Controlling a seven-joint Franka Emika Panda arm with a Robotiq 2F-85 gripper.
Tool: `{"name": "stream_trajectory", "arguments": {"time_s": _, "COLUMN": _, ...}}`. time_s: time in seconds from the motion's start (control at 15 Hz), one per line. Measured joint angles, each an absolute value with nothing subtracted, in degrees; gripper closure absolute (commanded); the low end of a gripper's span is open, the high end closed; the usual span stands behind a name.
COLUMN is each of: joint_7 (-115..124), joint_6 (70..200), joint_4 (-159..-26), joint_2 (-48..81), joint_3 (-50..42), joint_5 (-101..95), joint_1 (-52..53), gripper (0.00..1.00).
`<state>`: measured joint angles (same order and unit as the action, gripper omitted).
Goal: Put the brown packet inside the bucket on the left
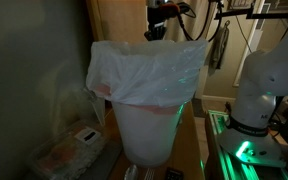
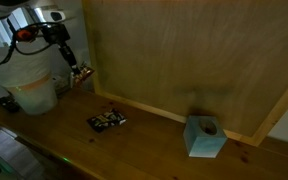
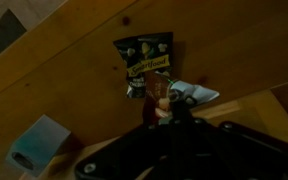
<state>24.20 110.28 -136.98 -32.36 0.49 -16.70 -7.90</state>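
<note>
The brown packet still hangs beside the bucket, so I will next raise my gripper across the bucket's bag-covered rim, over the bucket's opening, to release it.
The bucket [image 1: 149, 110] is tall and white, with a translucent bag folded over its rim; it also shows in an exterior view [image 2: 34, 95]. My gripper [image 2: 72, 62] hangs in the air just beside and above the bucket's rim, shut on the small brown packet [image 2: 80, 72]. In the wrist view the brown packet [image 3: 159, 95] sits between the fingers [image 3: 162, 108], high over the wooden table. From the bucket side the gripper [image 1: 156, 32] shows above and behind the rim; the packet is hard to make out there.
A dark snack packet [image 2: 106, 120] lies on the wooden table, also in the wrist view [image 3: 144, 55]. A light blue box [image 2: 204, 136] stands near the wooden back panel [image 2: 184, 50]. A low clear plastic box [image 1: 69, 150] sits by the bucket. The white robot base [image 1: 259, 90] stands nearby.
</note>
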Motion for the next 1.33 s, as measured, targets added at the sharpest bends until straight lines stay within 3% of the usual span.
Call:
{"name": "stream_trajectory", "arguments": {"time_s": 0.53, "joint_7": 7.99, "joint_6": 114.30, "joint_4": -136.94, "joint_2": -42.82, "joint_3": -0.14, "joint_5": -14.12, "joint_1": -3.62, "gripper": 1.00}}
{"name": "stream_trajectory", "arguments": {"time_s": 1.33, "joint_7": -8.15, "joint_6": 114.59, "joint_4": -136.02, "joint_2": -42.28, "joint_3": 1.70, "joint_5": -2.78, "joint_1": 10.97, "gripper": 1.00}}
